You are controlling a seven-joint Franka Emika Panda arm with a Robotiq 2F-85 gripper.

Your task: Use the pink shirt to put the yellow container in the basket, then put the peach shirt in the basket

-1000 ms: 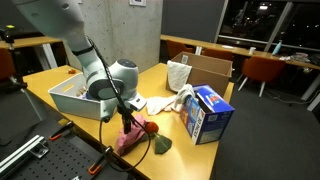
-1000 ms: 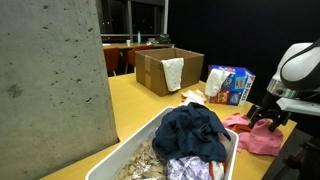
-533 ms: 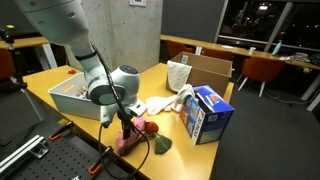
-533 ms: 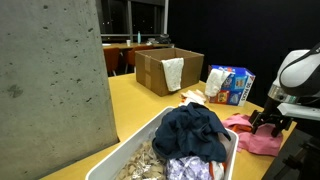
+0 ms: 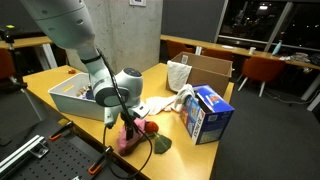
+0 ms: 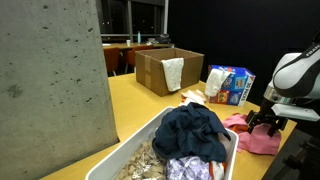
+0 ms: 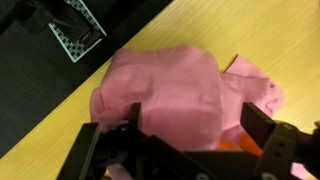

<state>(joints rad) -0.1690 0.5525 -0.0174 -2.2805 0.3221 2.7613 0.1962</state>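
My gripper needs to move outward and down into the bundled cloth (image 5: 131, 135) (image 7: 205, 137) next, where orange shows on the side away from the table's front edge.
The pink shirt (image 7: 170, 85) lies crumpled on the wooden table near its front edge; it shows in both exterior views (image 5: 128, 138) (image 6: 250, 135). My gripper (image 7: 193, 112) is open, its fingers straddling the shirt from just above; both exterior views show it low over the cloth (image 5: 127, 122) (image 6: 264, 119). An orange patch (image 7: 226, 146) peeks out beside the shirt; whether it is the yellow container I cannot tell. The white basket (image 5: 62, 102) (image 6: 118, 152) holds dark and patterned clothes. A pale cloth (image 5: 158, 104), perhaps the peach shirt, lies beside the basket.
An open cardboard box (image 5: 207, 67) (image 6: 158, 70) and a blue carton (image 5: 211, 113) (image 6: 233, 84) stand on the table. A white towel hangs over the edge of the box. A red and green item (image 5: 156, 140) lies by the pink shirt. A grey pillar (image 6: 50, 80) is close.
The arm has shifted slightly and the gripper has settled lower over the pink shirt. The shirt and the other objects have not moved.
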